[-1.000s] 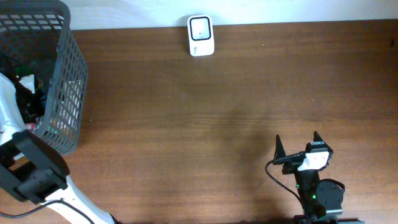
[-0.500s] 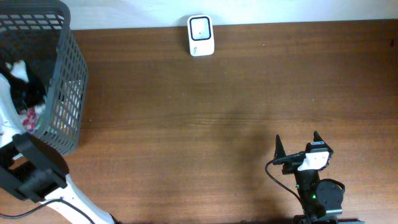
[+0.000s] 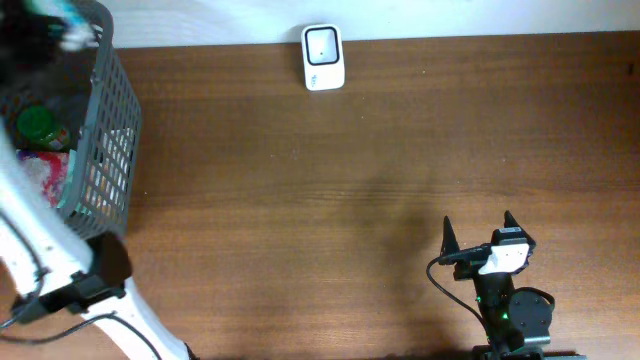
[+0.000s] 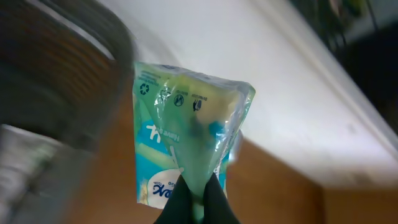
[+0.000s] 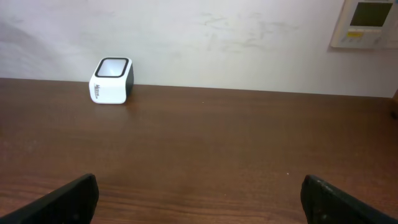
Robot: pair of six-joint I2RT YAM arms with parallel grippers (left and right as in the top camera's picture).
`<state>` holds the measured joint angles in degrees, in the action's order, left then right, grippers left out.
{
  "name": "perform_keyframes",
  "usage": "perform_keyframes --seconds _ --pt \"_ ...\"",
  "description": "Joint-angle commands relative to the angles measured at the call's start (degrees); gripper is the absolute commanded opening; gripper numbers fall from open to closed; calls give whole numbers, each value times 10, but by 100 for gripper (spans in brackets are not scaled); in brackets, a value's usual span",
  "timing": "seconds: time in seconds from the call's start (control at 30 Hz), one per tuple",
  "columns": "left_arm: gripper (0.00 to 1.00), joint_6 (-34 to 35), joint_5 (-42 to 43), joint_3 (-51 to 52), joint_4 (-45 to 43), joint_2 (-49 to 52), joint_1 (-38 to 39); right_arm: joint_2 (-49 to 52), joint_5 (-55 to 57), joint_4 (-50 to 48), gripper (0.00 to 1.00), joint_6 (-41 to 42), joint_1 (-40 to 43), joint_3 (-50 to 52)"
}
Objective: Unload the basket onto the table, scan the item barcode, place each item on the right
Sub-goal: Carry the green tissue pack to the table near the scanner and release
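My left gripper next carries the pack over to bare tabletop before the scanner, below and to the gripper's right in the overhead view. It then lowers and releases the pack.
My left gripper (image 4: 196,202) is shut on the item, a teal and green plastic tissue pack (image 4: 186,124), pinching its lower edge so the pack hangs in front of the camera. No barcode shows on the side facing that camera. From overhead the left gripper (image 3: 45,25) is a dark blur above the far rim of the basket, with the pack (image 3: 77,32) beside it. The white barcode scanner (image 3: 323,57) stands at the table's back edge, and it is also in the right wrist view (image 5: 112,81). My right gripper (image 3: 478,235) stands open near the front edge, holding nothing.
A grey mesh basket (image 3: 110,130) stands at the left edge of the table, with a green-lidded item (image 3: 37,125) and a red and white pack (image 3: 40,170) inside. A wall panel (image 5: 367,22) hangs at the right behind the table.
My left gripper closed inside the basket and has risen out of it with the tissue pack, towards the far rim. The right arm has not moved.
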<state>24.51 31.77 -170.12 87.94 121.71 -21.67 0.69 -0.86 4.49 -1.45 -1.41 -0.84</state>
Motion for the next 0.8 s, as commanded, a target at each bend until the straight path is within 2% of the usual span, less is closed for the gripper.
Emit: perform_keyframes --seconds 0.0,0.13,0.2,0.27,0.4,0.5,0.57,0.7,0.73,0.77 --pt "0 20 2 13 13 -5 120 -4 3 1 99 7 2 5" --pt "0 21 -172 45 12 0 277 -4 3 1 99 7 2 5" --pt "0 61 -267 71 13 8 340 -4 3 1 99 7 2 5" --pt "0 142 -332 119 -4 27 405 -4 3 1 99 7 2 5" --pt "0 150 -331 208 -97 90 488 -4 3 1 99 7 2 5" --pt "0 156 -331 239 -161 151 522 -4 3 1 99 7 2 5" --pt "0 184 -331 240 -174 199 536 -4 3 1 99 7 2 5" --pt "1 184 -330 240 -167 256 554 -4 3 1 99 7 2 5" --pt "4 184 -330 240 -165 264 559 -4 3 1 99 7 2 5" --pt "19 183 -330 240 -165 272 565 -4 3 1 99 7 2 5"
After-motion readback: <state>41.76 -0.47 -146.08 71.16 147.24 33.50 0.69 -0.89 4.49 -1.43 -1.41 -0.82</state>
